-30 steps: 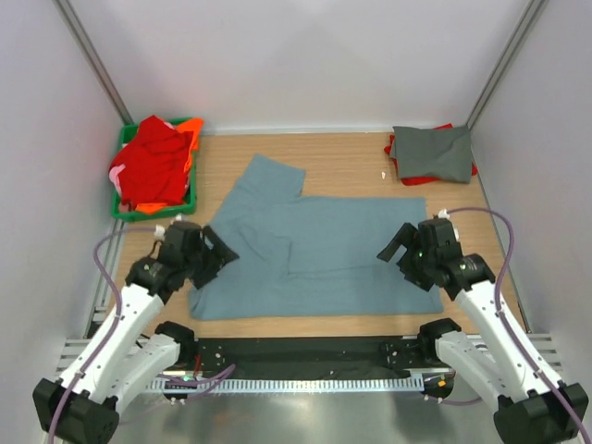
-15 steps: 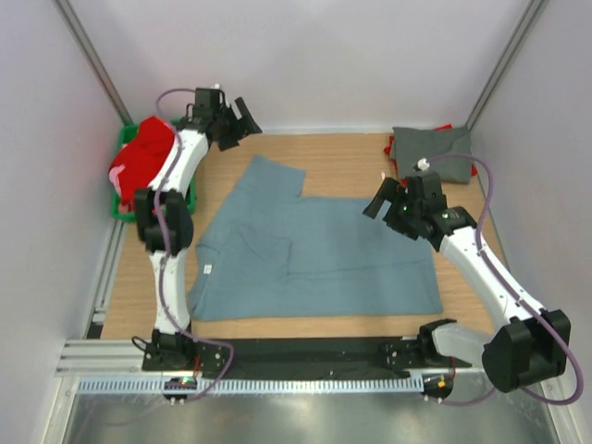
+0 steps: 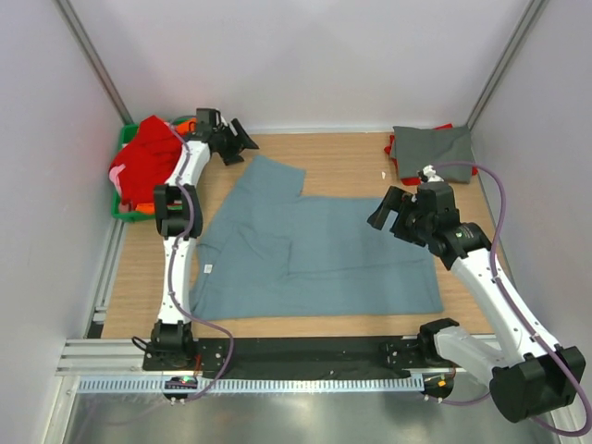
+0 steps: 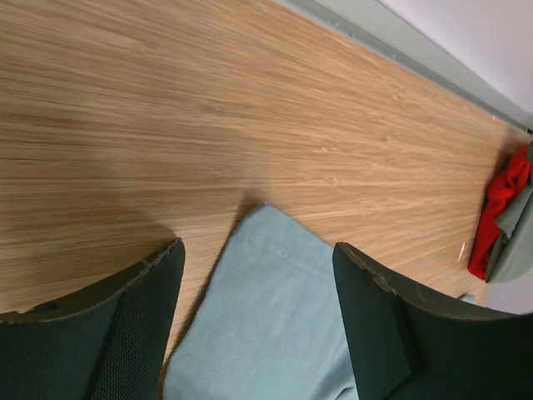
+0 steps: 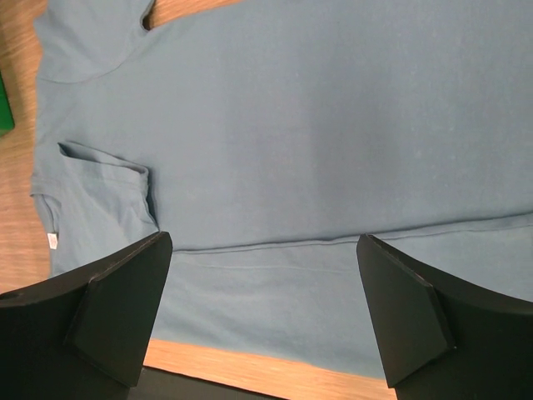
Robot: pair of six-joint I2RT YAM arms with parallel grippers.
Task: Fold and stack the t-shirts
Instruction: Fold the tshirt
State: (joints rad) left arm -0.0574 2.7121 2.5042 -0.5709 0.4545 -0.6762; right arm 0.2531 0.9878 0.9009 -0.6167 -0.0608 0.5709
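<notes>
My left gripper is already straddling the sleeve. My right gripper will turn down next and move toward the folded darker t-shirt (image 3: 430,151), onto the far corner of the spread shirt there.
A dusty blue-grey t-shirt (image 3: 314,250) lies spread flat on the wooden table, one sleeve (image 3: 277,174) pointing to the back left. My left gripper (image 3: 239,141) is stretched to the back left, open, just beyond that sleeve. In the left wrist view the sleeve (image 4: 266,325) lies below and between the open fingers (image 4: 137,321), untouched. My right gripper (image 3: 387,211) hovers open over the shirt's right part. The right wrist view shows the shirt (image 5: 275,125) spread beneath the wide-open right gripper (image 5: 263,240). A folded darker grey t-shirt (image 3: 430,151) rests on a red one at the back right.
A green crate (image 3: 125,211) at the back left holds a heap of red and orange shirts (image 3: 153,162), right beside my left arm. White walls and metal posts close in the table. Bare wood (image 3: 342,157) shows behind the spread shirt.
My left arm swung from the shirt's near left corner out to the back left, by the sleeve. My right gripper rose and shifted slightly over the shirt's right part.
</notes>
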